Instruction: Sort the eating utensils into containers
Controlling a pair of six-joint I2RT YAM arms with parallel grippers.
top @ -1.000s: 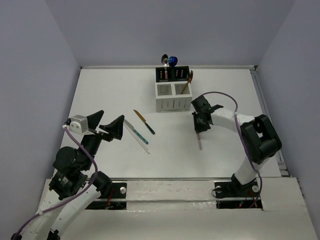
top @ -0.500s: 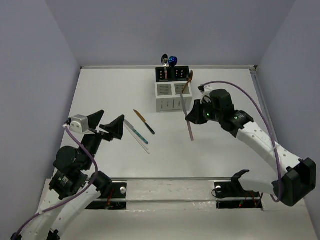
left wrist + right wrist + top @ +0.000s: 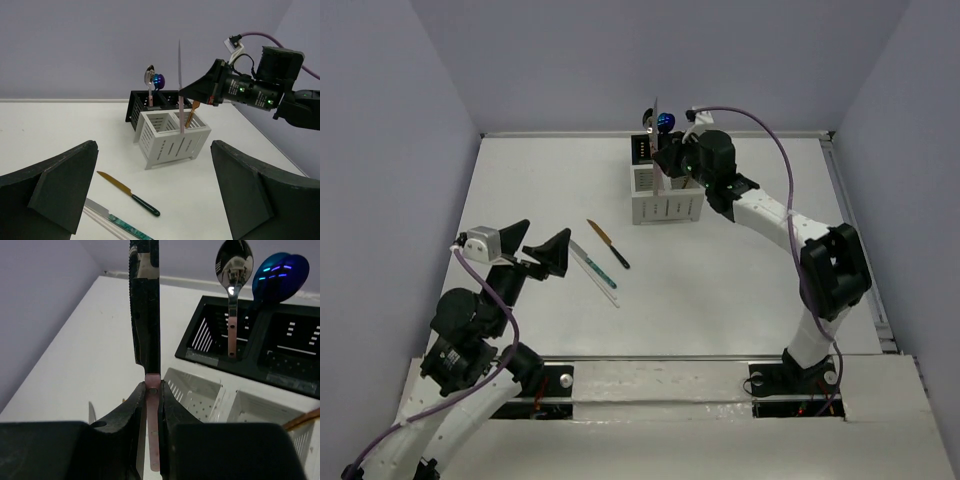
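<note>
The pink handle shifts slightly outward in my right gripper over the empty white section point(image 3: 645, 180) point(image 3: 194, 395) next, because the handle's end hangs at the caddy's near rim.
My right gripper point(image 3: 672, 160) is shut on a pink-handled knife point(image 3: 145, 305) and holds it upright, blade up. The pink handle point(image 3: 152, 435) hangs just over the white front compartments of the caddy point(image 3: 660, 205). The caddy also shows in the left wrist view point(image 3: 170, 145) and the right wrist view point(image 3: 197, 392). Its black back compartments hold a pink-handled spoon point(image 3: 233, 265) and a blue spoon point(image 3: 277, 270). An orange-handled utensil point(image 3: 192, 113) leans in the right white compartment. My left gripper point(image 3: 535, 250) is open and empty, near the knives on the table.
A black-handled knife with a gold blade point(image 3: 608, 244) and a teal-handled knife point(image 3: 590, 262) lie on the table left of centre. A thin pale utensil point(image 3: 605, 292) lies beside the teal one. Walls close in the table at the back and sides.
My right arm has carried the pink-handled knife from the table's middle right, up and back to above the caddy, turning it upright. The left arm has not moved.
</note>
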